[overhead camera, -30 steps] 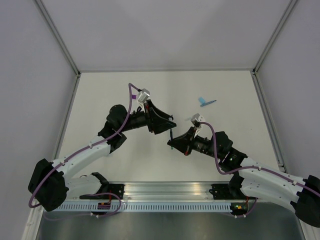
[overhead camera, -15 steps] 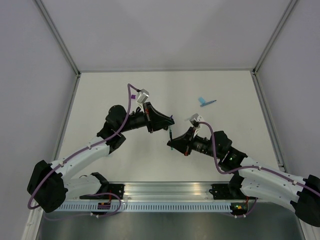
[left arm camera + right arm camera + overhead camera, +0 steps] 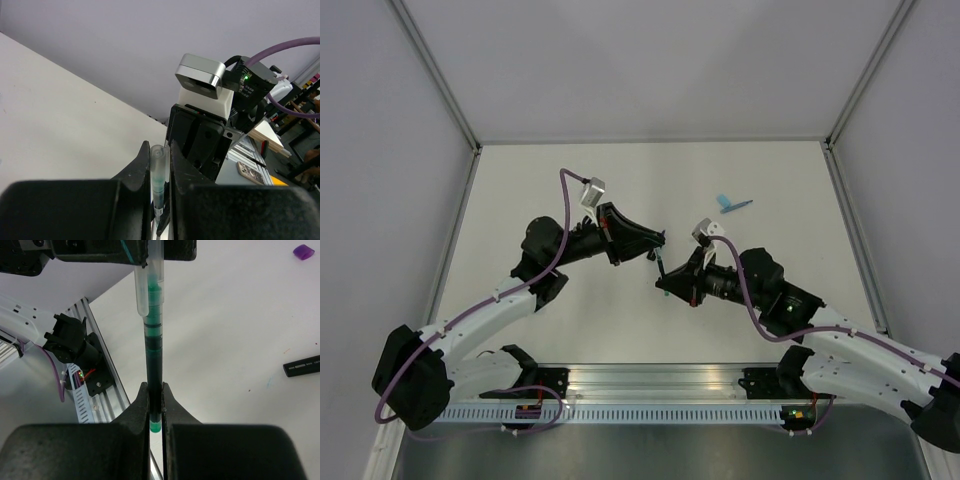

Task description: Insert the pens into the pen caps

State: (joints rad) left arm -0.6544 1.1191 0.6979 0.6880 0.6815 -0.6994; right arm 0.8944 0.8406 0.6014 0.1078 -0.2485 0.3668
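Note:
The cap is covering the pen's end, so my right gripper needs to move down next, tilt the pen flat and let go of it on the open tabletop (image 3: 673, 259) next to the black marker.
A thin dark pen (image 3: 154, 355) with a green end stands between the two arms, seen as a short dark stroke (image 3: 661, 268) from above. My right gripper (image 3: 155, 390) is shut on its lower barrel, the green end poking out below the fingers. A clear pen cap (image 3: 149, 290) sits over the pen's upper end. My left gripper (image 3: 159, 146) is shut on that cap (image 3: 158, 165), its fingers pressing both sides. From above, the left gripper (image 3: 660, 243) sits just over the right gripper (image 3: 663, 285).
A purple cap (image 3: 303, 251) and a black marker (image 3: 302, 366) lie on the table behind the pen. A thin blue pen (image 3: 740, 205) with a light-blue piece (image 3: 723, 200) lies at the back right. The rail (image 3: 650, 385) runs along the near edge.
The left gripper stood open around the cap a second ago and has since shut on it. Both wrists have shifted slightly left, the pen still held by the right gripper.

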